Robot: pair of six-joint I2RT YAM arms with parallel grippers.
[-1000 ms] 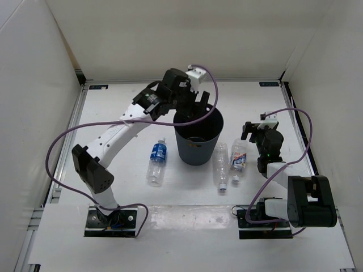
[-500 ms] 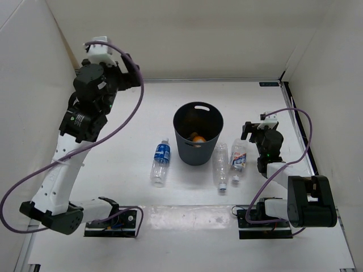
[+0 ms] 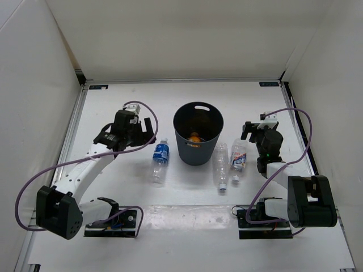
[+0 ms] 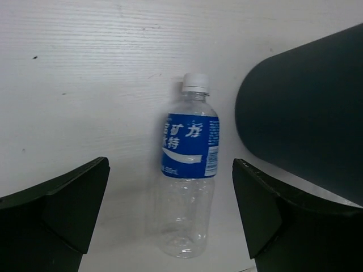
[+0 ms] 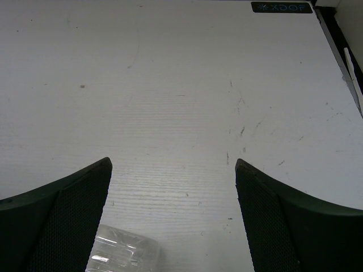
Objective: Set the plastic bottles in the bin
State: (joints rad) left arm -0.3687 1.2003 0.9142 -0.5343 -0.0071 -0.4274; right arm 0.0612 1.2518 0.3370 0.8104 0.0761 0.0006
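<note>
My left gripper goes down toward the right in the top view onto the bottle's blue label (image 3: 161, 152) (image 4: 190, 147) next, because the bottle lies lengthwise between the open fingers.
The dark grey-blue bin (image 3: 198, 105) stands upright at mid-table, and the short orange bottle (image 3: 194, 137) lies inside it. The blue-label bottle (image 3: 159, 161) lies left of the bin. The plain clear bottle (image 3: 220, 165) and the white-red-blue label bottle (image 3: 238, 160) lie to the bin's right. My left gripper (image 3: 148, 131) is open and empty, just up-left of the blue-label bottle. In the left wrist view this bottle (image 4: 190, 170) lies between the open fingers of the gripper (image 4: 170, 160), beside the bin (image 4: 306, 130). My right gripper (image 3: 256, 129) is open and empty, right of the labelled bottle.
White walls enclose the table on the left, back and right. In the right wrist view the open gripper (image 5: 173, 161) faces bare table, with a clear bottle's base (image 5: 122, 255) at the lower left. An XDOF sticker (image 5: 282, 7) marks the far edge.
My left arm left the bin's rim, swung high to the back left, then came down beside the blue-label bottle. The orange bottle now shows inside the bin. The right arm has not moved.
</note>
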